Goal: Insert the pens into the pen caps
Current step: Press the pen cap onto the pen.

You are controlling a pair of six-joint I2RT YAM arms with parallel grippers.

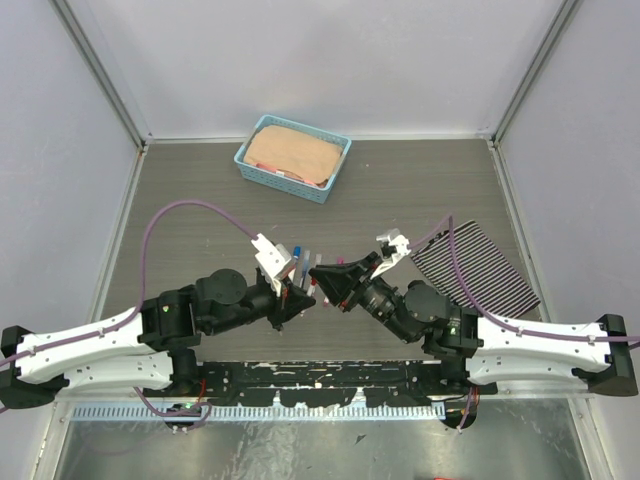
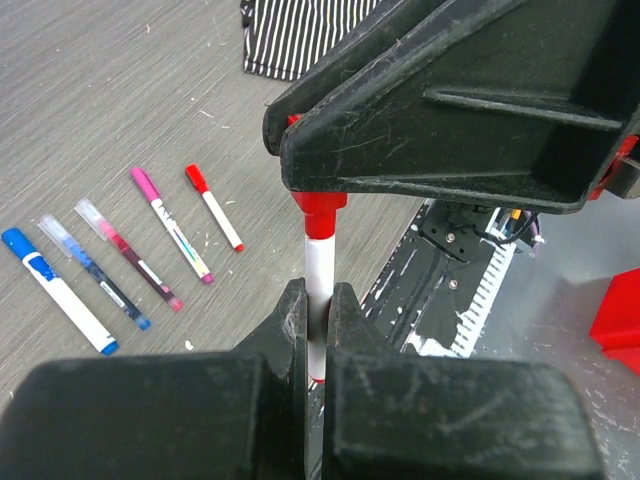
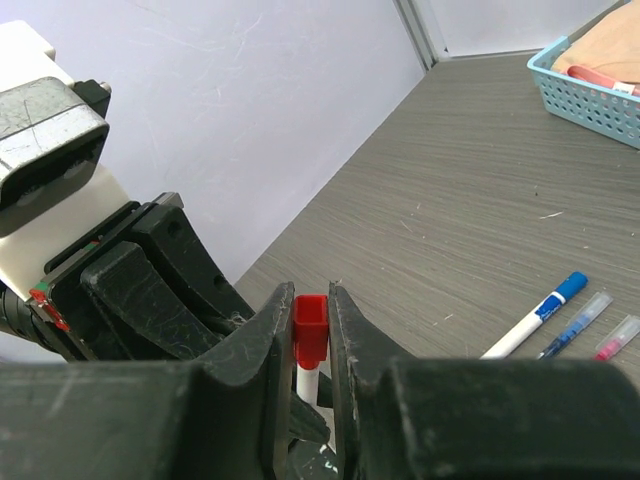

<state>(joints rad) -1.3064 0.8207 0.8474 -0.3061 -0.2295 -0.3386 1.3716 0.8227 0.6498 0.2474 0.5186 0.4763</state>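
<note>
I should lower my left gripper to the right in the top view next and let go on the bare tabletop beside the short red pen, because the row ends there.
My left gripper is shut on the white barrel of a pen and holds it above the table. My right gripper is shut on a red pen cap, and the white barrel enters the cap from below. The two grippers meet tip to tip near the table's front middle. Several capped pens lie in a row on the table: blue, dark blue, maroon, magenta and a short red one.
A blue basket holding a tan cloth stands at the back middle. A black-and-white striped cloth lies to the right. The row of pens lies just beyond the grippers. Grey walls close in the table.
</note>
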